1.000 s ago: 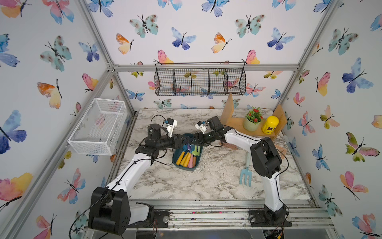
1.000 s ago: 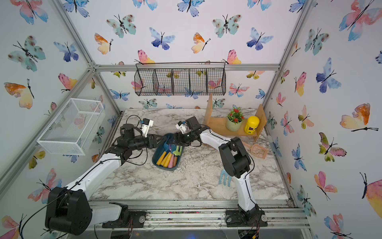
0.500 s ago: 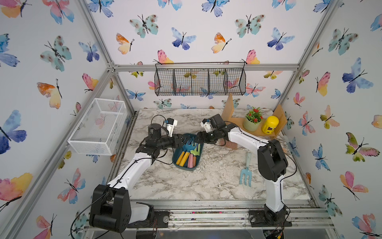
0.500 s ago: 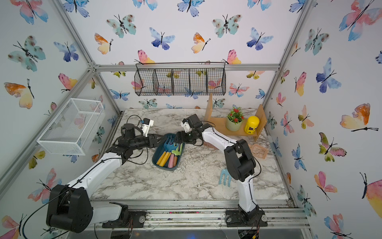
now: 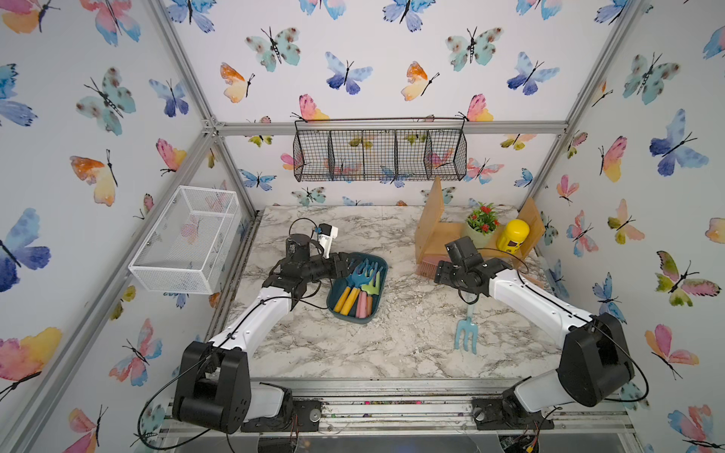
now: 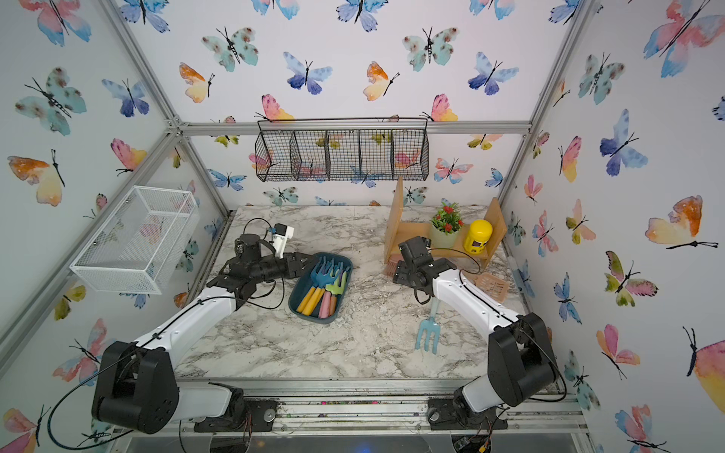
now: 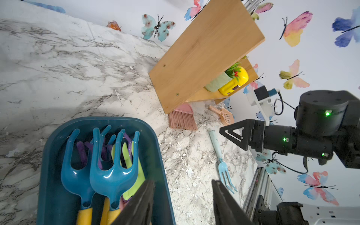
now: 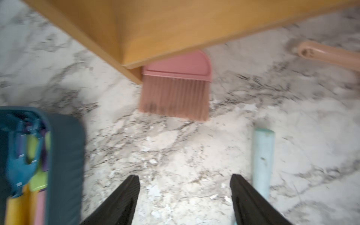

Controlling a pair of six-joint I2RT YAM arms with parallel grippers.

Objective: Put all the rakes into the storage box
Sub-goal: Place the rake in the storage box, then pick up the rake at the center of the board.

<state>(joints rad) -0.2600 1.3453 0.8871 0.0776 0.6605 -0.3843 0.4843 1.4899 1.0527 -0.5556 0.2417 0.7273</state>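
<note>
My right gripper moves back and down onto the end of the rake's handle by the prongs next. The rake (image 5: pixel 467 331) lies beside one finger instead of between both.
The rake (image 5: pixel 467 331) (image 6: pixel 429 333) is pale blue with three prongs and lies flat on the marble table, right of centre. The storage box (image 5: pixel 382 266) (image 7: pixel 152 136), a dark teal tub, holds several toy tools. My left gripper (image 5: pixel 345 266) (image 7: pixel 182 181) is open at the tub's far end, one finger over the inside and one outside the wall. My right gripper (image 5: pixel 441 274) (image 8: pixel 184 176) is open above bare table, just beyond the rake's handle end. In the right wrist view the rake (image 8: pixel 263 161) lies beside one finger.
A wooden shelf (image 5: pixel 431 219) at the back right carries a potted plant (image 5: pixel 482 223) and a yellow jar (image 5: pixel 512 235). A pink brush (image 8: pixel 175 91) sticks out from under it, and a peach scoop (image 6: pixel 492 286) lies nearby. A white mesh basket (image 5: pixel 188 239) and a black wire basket (image 5: pixel 380 155) hang on the walls.
My right gripper has moved from the tub's far end rightward to the rake's handle, near the shelf. The left arm has moved only slightly, and the tub has not moved.
</note>
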